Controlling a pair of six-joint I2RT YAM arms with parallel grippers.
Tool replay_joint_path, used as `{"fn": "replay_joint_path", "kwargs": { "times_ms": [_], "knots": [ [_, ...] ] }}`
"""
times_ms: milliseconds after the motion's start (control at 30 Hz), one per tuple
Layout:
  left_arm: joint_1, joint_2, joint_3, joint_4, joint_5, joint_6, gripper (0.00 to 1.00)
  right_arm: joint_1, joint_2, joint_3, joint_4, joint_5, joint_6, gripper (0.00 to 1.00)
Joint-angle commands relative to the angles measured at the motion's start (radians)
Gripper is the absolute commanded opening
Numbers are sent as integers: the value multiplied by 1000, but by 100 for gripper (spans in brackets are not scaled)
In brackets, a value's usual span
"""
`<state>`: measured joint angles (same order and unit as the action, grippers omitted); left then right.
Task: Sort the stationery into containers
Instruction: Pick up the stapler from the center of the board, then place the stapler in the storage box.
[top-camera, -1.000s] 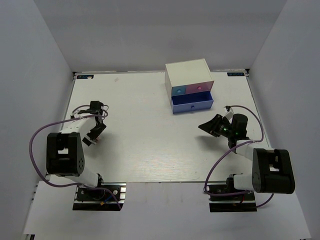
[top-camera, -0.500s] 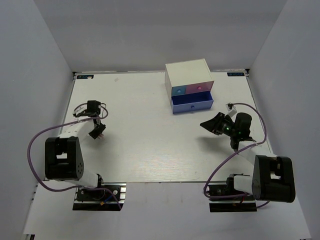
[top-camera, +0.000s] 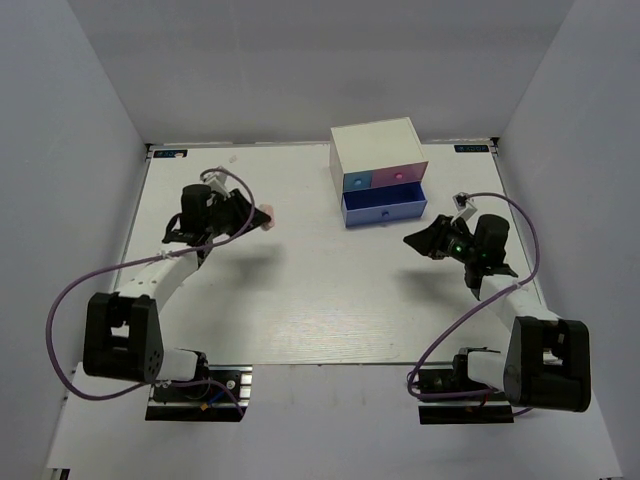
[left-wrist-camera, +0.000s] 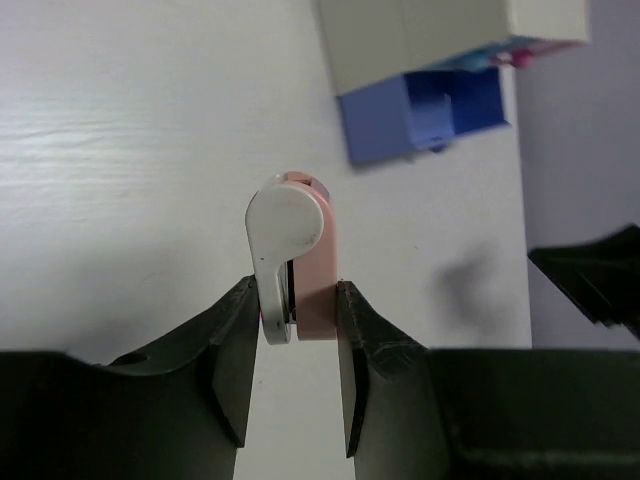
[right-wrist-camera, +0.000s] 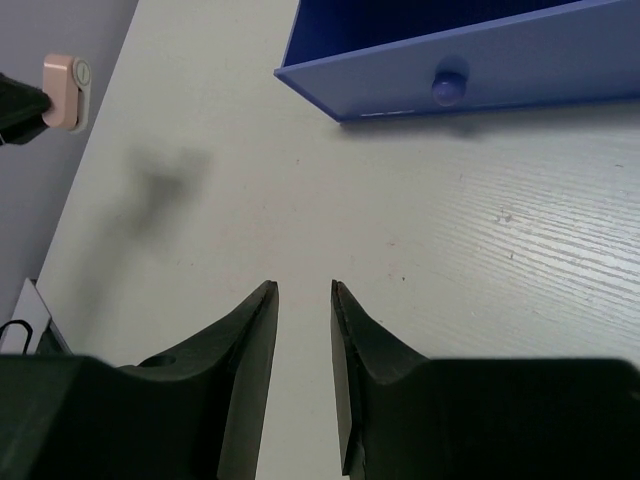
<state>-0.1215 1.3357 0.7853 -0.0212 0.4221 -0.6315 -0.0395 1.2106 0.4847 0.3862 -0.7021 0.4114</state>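
Note:
The left gripper moves to the right in the top view, over the wide drawer's nearer end (top-camera: 358, 201) (left-wrist-camera: 429, 112), next and releases the piece of stationery. The wide drawer is open and empty.
My left gripper (left-wrist-camera: 295, 286) is shut on a small pink and white piece of stationery (left-wrist-camera: 296, 250), held above the table; in the top view this piece (top-camera: 266, 216) hangs left of the containers. The containers are drawers of a white box (top-camera: 377, 148). Its wide blue-purple drawer (top-camera: 385, 208) stands pulled open, while the small blue front (top-camera: 355, 182) and the small pink front (top-camera: 400, 176) are closed. My right gripper (right-wrist-camera: 303, 286) is open with nothing between its fingers, low over the table in front of the open drawer (right-wrist-camera: 470, 55) and its knob (right-wrist-camera: 449, 90).
The box stands at the back of the white table (top-camera: 300, 290), right of centre. Grey walls close in the table on three sides. The right gripper (top-camera: 412, 241) shows at the far right of the left wrist view.
The left gripper has shut on the pink and white piece, lifted it and swung towards the back right. The right arm has moved slightly back and its jaws have parted a little.

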Motion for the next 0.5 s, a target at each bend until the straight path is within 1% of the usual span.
{"fn": "replay_joint_path", "kwargs": {
  "times_ms": [0, 100, 167, 200, 267, 300, 367, 400, 467],
  "knots": [
    [-50, 60, 87, 207, 247, 68, 2, -8, -34, 40, -24, 4, -48, 34],
    [-104, 137, 205, 225, 282, 122, 2, -13, -52, 35, -35, 12, -59, 34],
    [-133, 175, 256, 225, 282, 153, 2, -14, -65, 34, -43, 18, -62, 34],
    [-162, 215, 306, 225, 282, 188, 2, -19, -69, 32, -47, 24, -66, 34],
    [-190, 259, 360, 195, 282, 220, 2, -20, -80, 32, -53, 32, -71, 34],
    [-219, 284, 423, 179, 282, 266, 2, -28, -86, 32, -53, 33, -77, 34],
    [-253, 362, 491, 114, 250, 312, 2, -33, -92, 34, -56, 38, -83, 34],
    [-268, 388, 559, 89, 250, 367, 2, -33, -98, 35, -59, 39, -82, 34],
    [-319, 459, 626, 40, 207, 426, 2, -45, -100, 38, -64, 42, -88, 34]
  ]
}}
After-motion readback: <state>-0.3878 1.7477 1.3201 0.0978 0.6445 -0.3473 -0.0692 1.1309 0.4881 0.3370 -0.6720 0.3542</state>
